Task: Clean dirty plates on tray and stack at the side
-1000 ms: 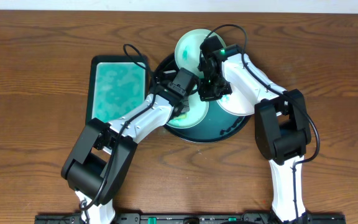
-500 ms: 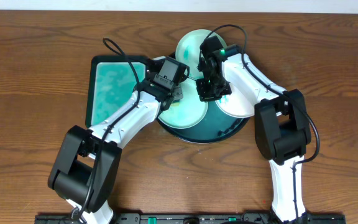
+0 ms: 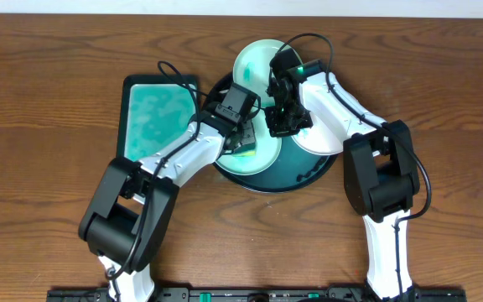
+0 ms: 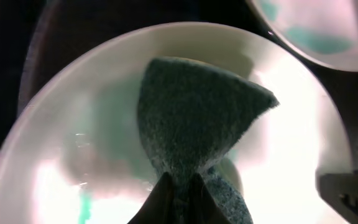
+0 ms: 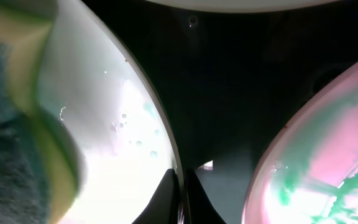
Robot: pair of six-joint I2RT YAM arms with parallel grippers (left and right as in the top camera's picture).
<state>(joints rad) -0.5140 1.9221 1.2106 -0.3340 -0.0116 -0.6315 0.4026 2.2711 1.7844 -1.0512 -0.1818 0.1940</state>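
Note:
The rectangular teal tray is empty. My left gripper will therefore next rise off the plate, move over to that tray's middle [image 3: 156, 120], and lower to release the sponge.
The round black-rimmed tray [image 3: 310, 174] holds a pale green plate [image 3: 258, 158] at its left, a white plate [image 3: 324, 141] with teal smears at its right, and a second green plate [image 3: 254, 63] leaning over its far rim. My left gripper [image 3: 243, 138] is shut on a teal sponge [image 4: 197, 118] and presses it onto the left plate [image 4: 291, 137]. My right gripper [image 5: 179, 186] is shut on that plate's rim [image 5: 126, 118], pinching it edge-on. The smeared white plate [image 5: 328, 155] lies to its right.
A rectangular teal tray [image 3: 158, 117] with rounded corners lies left of the round tray, touching it. Brown wood-grain tabletop [image 3: 443, 101] surrounds both. The two arms come close together over the round tray.
My left gripper moved the sponge slightly away from me and left over the plate half a second ago, then came back right a little. The right gripper has not moved.

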